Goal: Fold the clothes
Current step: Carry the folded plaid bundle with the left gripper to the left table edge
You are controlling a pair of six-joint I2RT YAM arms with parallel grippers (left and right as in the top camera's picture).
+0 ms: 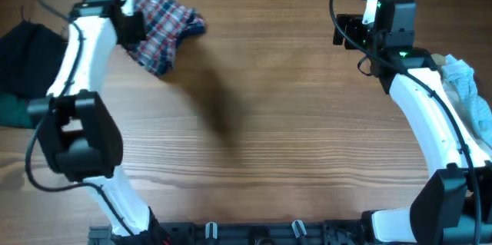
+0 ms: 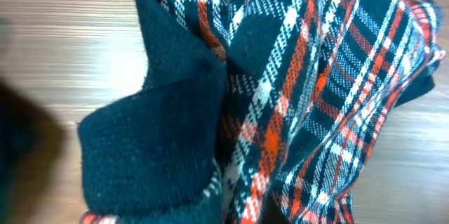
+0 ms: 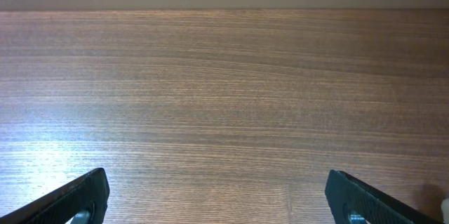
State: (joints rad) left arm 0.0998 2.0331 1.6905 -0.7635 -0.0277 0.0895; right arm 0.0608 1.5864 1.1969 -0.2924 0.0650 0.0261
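The plaid shirt hangs bunched from my left gripper. Next I will swing that gripper left in the overhead view, over the black and green pile (image 1: 30, 64), and open.
The red, navy and white plaid shirt (image 1: 163, 24) hangs bunched in the air from my left gripper (image 1: 129, 16), over the table's left part. In the left wrist view the plaid fabric (image 2: 316, 90) and its navy trim (image 2: 151, 147) fill the middle of the frame and hide the fingers, with wood showing on both sides. The cloth hangs right from the jaws, so the gripper looks shut on it. My right gripper (image 1: 343, 31) is at the far right, open and empty above bare wood, with its fingertips wide apart (image 3: 217, 203).
A pile of black and dark green clothes (image 1: 19, 64) lies at the left edge. A light blue garment (image 1: 463, 84) lies at the right edge beside the right arm. The wooden table (image 1: 261, 122) spans the middle.
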